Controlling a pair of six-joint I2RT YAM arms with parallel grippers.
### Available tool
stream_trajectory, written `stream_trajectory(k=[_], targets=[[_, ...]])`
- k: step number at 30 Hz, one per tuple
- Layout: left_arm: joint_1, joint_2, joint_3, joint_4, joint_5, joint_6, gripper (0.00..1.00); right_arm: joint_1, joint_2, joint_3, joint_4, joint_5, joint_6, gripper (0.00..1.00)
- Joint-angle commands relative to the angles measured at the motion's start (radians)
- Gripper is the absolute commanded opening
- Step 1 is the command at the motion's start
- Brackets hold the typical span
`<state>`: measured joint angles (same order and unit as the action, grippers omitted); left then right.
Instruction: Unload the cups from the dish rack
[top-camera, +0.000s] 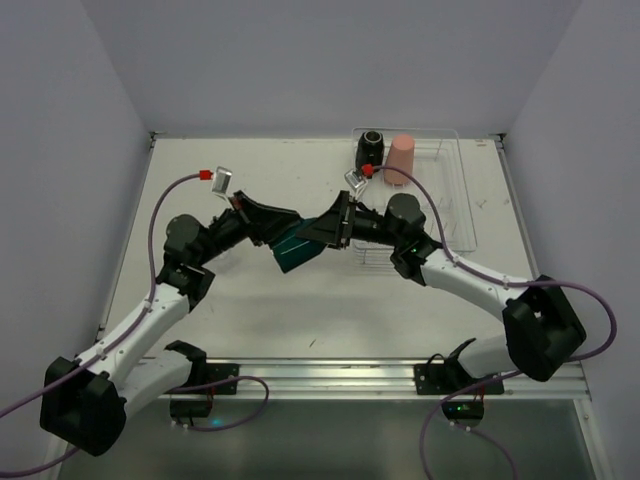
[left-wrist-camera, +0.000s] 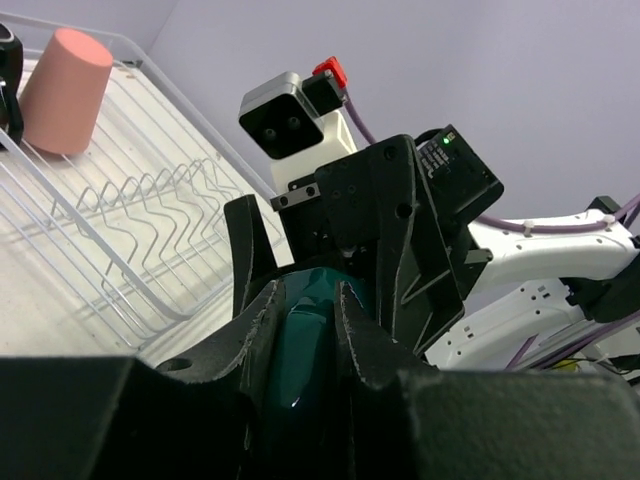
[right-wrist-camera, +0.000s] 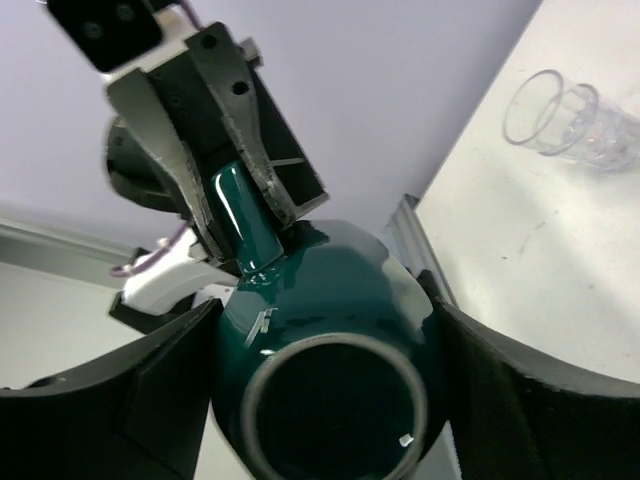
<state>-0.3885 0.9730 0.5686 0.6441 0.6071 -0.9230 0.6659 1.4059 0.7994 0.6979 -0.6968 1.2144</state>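
I should tip my left gripper down and put the teal cup on the tabletop (top-camera: 256, 261) next to the clear cup to let go of it, because that spot is empty.
The dark teal cup (top-camera: 297, 250) hangs above the table's middle, held between both arms. My left gripper (left-wrist-camera: 305, 305) is shut on the cup's handle (left-wrist-camera: 300, 350); in the top view it (top-camera: 278, 236) comes from the left. My right gripper (right-wrist-camera: 325, 320) is letting go of the cup's round body (right-wrist-camera: 330, 300), one finger on each side, its (top-camera: 325, 235) arm coming from the right. The black cup (top-camera: 372, 148) and the salmon-pink tumbler (top-camera: 402, 155) stand in the far end of the clear dish rack (top-camera: 458, 200). A clear cup (right-wrist-camera: 570, 125) stands upright on the table.
The rack's wire dividers (left-wrist-camera: 150, 215) lie just left of my left gripper in its wrist view, with the tumbler (left-wrist-camera: 62, 92) upside down beyond them. Walls close the table at the back and both sides.
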Motion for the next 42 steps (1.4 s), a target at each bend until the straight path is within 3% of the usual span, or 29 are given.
stream_trajectory(k=[1,2,3,8,14,19,24,30,34,42], targets=[[-0.016,0.016,0.134,-0.272,-0.027,0.173,0.00,0.027,-0.079,0.130,-0.207,0.046,-0.176,0.86],[-0.016,0.020,0.149,-0.344,-0.027,0.209,0.00,0.029,-0.087,0.141,-0.266,0.060,-0.234,0.96],[-0.016,0.020,0.168,-0.378,-0.026,0.223,0.00,0.026,-0.094,0.153,-0.317,0.075,-0.260,0.99],[-0.016,0.047,0.260,-0.562,-0.036,0.309,0.00,0.020,-0.133,0.172,-0.550,0.178,-0.360,0.99],[-0.015,0.087,0.356,-0.789,-0.105,0.432,0.00,0.001,-0.257,0.120,-0.695,0.345,-0.447,0.99],[-0.013,0.069,0.340,-0.752,-0.069,0.421,0.00,-0.035,-0.361,0.057,-0.764,0.430,-0.507,0.99],[-0.013,0.066,0.301,-0.663,-0.003,0.357,0.00,-0.078,-0.341,0.040,-0.704,0.303,-0.490,0.99],[-0.016,0.142,0.422,-0.875,-0.150,0.470,0.00,-0.078,-0.375,0.066,-0.785,0.385,-0.503,0.99],[-0.030,0.251,0.545,-1.102,-0.307,0.565,0.00,-0.078,-0.393,0.090,-0.831,0.404,-0.520,0.99],[-0.062,0.429,0.744,-1.267,-0.434,0.645,0.00,-0.078,-0.392,0.127,-0.906,0.401,-0.533,0.99]])
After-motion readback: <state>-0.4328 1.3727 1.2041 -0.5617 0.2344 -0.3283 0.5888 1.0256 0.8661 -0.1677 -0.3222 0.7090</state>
